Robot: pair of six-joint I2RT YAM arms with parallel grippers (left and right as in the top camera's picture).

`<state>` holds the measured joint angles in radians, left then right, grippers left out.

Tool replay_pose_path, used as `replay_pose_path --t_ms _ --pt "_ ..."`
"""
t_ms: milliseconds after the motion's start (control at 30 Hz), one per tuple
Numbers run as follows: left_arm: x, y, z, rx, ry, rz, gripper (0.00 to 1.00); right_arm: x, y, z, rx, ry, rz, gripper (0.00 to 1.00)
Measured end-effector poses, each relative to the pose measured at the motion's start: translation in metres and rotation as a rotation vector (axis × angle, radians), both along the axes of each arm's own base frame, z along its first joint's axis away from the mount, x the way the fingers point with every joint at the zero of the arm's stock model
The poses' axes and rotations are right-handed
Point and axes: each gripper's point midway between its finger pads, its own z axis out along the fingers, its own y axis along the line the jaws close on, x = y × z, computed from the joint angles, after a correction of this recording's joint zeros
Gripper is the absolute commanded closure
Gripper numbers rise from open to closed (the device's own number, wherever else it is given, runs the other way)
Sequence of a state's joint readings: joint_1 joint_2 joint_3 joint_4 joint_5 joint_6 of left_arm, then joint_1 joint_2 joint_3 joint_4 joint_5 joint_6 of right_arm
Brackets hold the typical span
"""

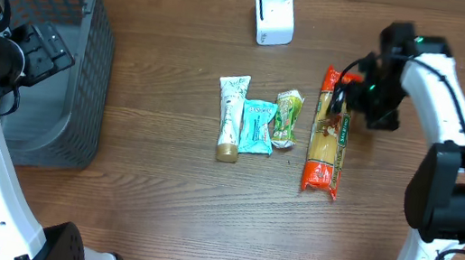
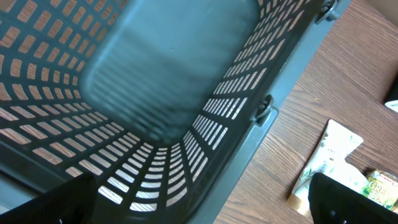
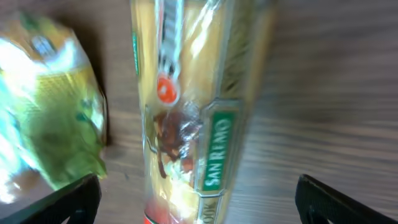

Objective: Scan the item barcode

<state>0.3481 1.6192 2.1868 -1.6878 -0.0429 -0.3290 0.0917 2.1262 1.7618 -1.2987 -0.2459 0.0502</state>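
Note:
My right gripper should move down onto the far end of the pasta pack next, with one finger going down along each long edge, since the pack is already between the fingers, untouched.
A long yellow and red pasta pack [image 1: 327, 139] lies flat on the wooden table, right of centre. My right gripper [image 1: 352, 88] hovers over its far end, open. In the right wrist view the pack [image 3: 186, 112] runs between the two dark fingertips [image 3: 68, 202], and neither fingertip touches it. A white barcode scanner [image 1: 273, 14] stands at the back of the table. Over the grey basket [image 1: 80, 109] at the left, my left gripper [image 1: 43, 53] is open and holds nothing.
Left of the pasta lie a cream tube [image 1: 231, 116], a teal packet [image 1: 258, 126] and a green packet [image 1: 286, 118]. The green packet [image 3: 56, 124] sits close to my right gripper's left finger. The left wrist view shows the basket's slatted inside [image 2: 168, 81] and the tube [image 2: 329, 155].

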Motion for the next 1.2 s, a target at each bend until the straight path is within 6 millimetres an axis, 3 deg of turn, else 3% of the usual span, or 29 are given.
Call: replay_pose_path --t_ms 200,233,400,533,633,800,967,1067,1200 --pt "0.0 0.0 0.0 0.0 0.0 0.0 0.0 -0.001 0.009 -0.049 0.01 -0.04 -0.012 0.04" --pt "0.0 0.0 0.0 0.0 0.0 0.0 0.0 0.0 0.008 -0.054 0.005 -0.046 -0.026 0.12" --pt "0.0 0.0 0.0 0.0 0.0 0.0 0.0 0.019 0.009 -0.057 0.01 -0.15 -0.089 0.37" --pt "0.0 0.0 0.0 0.0 0.0 0.0 0.0 0.027 0.015 -0.06 0.002 -0.202 -0.119 0.74" --pt "0.0 0.0 0.0 0.0 0.0 0.0 0.0 0.033 0.024 -0.053 -0.004 -0.238 -0.136 0.93" --pt "0.0 0.0 0.0 0.0 0.0 0.0 0.0 0.037 0.044 -0.044 -0.019 -0.264 -0.156 0.96" --pt "0.0 0.0 0.0 0.0 0.0 0.0 0.0 0.042 0.044 -0.036 -0.052 -0.208 -0.196 0.96" --pt "0.0 0.0 0.0 0.0 0.0 0.0 0.0 0.054 0.038 -0.026 -0.06 -0.203 -0.243 0.96" --pt "0.0 0.0 0.0 0.0 0.0 0.0 0.0 0.092 0.034 0.008 0.029 -0.278 -0.363 0.96"
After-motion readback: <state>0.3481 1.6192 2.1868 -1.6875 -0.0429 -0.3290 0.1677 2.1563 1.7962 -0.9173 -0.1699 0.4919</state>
